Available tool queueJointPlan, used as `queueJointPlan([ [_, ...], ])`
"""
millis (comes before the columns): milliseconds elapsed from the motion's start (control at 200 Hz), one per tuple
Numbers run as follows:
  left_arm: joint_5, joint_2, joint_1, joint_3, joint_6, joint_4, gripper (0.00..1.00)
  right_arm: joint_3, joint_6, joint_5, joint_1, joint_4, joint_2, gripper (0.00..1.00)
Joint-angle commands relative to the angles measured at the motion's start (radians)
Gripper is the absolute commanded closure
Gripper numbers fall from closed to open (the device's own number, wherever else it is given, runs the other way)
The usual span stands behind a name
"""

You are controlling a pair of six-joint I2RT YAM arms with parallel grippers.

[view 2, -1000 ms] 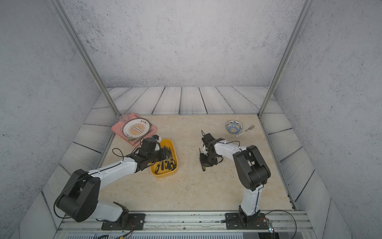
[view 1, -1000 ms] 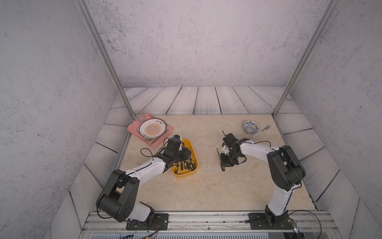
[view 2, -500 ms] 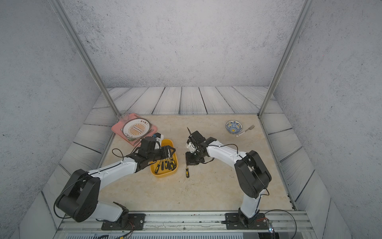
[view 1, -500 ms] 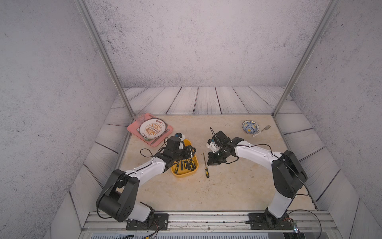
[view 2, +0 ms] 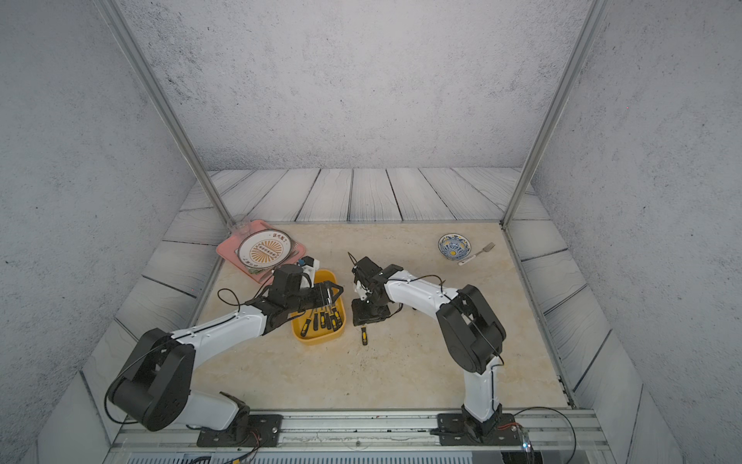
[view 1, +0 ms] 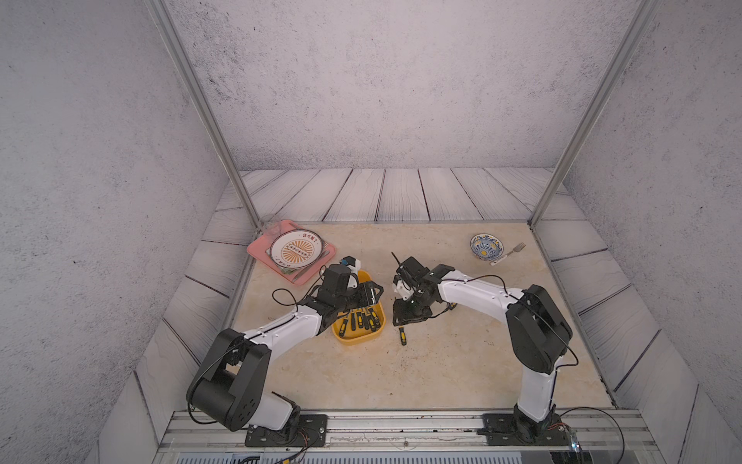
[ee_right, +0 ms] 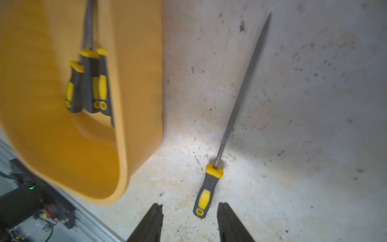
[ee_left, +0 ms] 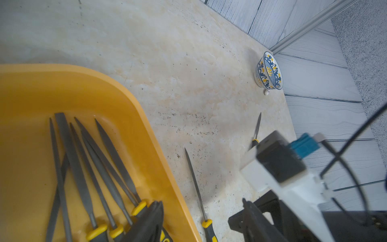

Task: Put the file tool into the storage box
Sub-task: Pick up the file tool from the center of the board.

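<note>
My right gripper will next lower its open fingers back, turn to straddle the file's handle [view 1: 402, 337] [ee_right: 207, 194] squarely and close, since the handle lies slanted below, back toward the base.
The yellow storage box [view 1: 357, 341] [view 2: 317, 340] sits left of centre and holds several yellow-and-grey files [ee_left: 83, 167] [ee_right: 90, 83]. One file tool [view 1: 402, 336] [view 2: 364, 335] [ee_right: 236, 104] lies flat on the table just right of the box, apart from its wall [ee_right: 121, 146]. My right gripper [ee_right: 190, 209] [view 1: 409, 315] hovers open over that file's handle end, gripping nothing. My left gripper [view 1: 373, 292] [view 2: 335, 292] hangs open above the box's far half, empty; one of its fingers [ee_left: 150, 220] shows over the handles. Another file [ee_left: 257, 132] lies beyond the right arm.
A pink tray [view 1: 253, 250] with a round plate [view 1: 296, 249] stands at the back left, close to the left arm. A blue patterned bowl [view 1: 486, 246] [ee_left: 269, 71] and a fork [view 1: 512, 253] are at the back right. Metal frame posts rise at both back corners.
The right arm carried the file leftward to the box's side, set it on the table and opened its jaws. The left gripper opened wider and stayed over the box.
</note>
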Motion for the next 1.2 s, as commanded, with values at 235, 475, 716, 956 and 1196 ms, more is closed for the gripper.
queueJointPlan([
  [235,0.001,0.003,0.005,-0.002,0.003,0.011,0.36,0.063,-0.063,0.177,0.069,-0.151,0.101,0.57],
  [475,0.011,0.008,0.005,-0.004,0.001,0.018,0.34,0.013,-0.049,0.231,0.077,-0.13,0.112,0.72],
  [716,0.026,0.007,0.005,-0.007,-0.004,0.031,0.33,0.013,-0.037,0.287,0.071,-0.104,0.056,0.88],
  [956,0.068,0.01,0.005,-0.012,-0.016,0.071,0.29,-0.02,-0.025,0.237,0.04,-0.009,-0.083,0.97],
  [1196,0.125,0.023,0.005,-0.017,-0.036,0.128,0.28,0.016,-0.038,0.059,0.041,0.045,-0.113,0.96],
])
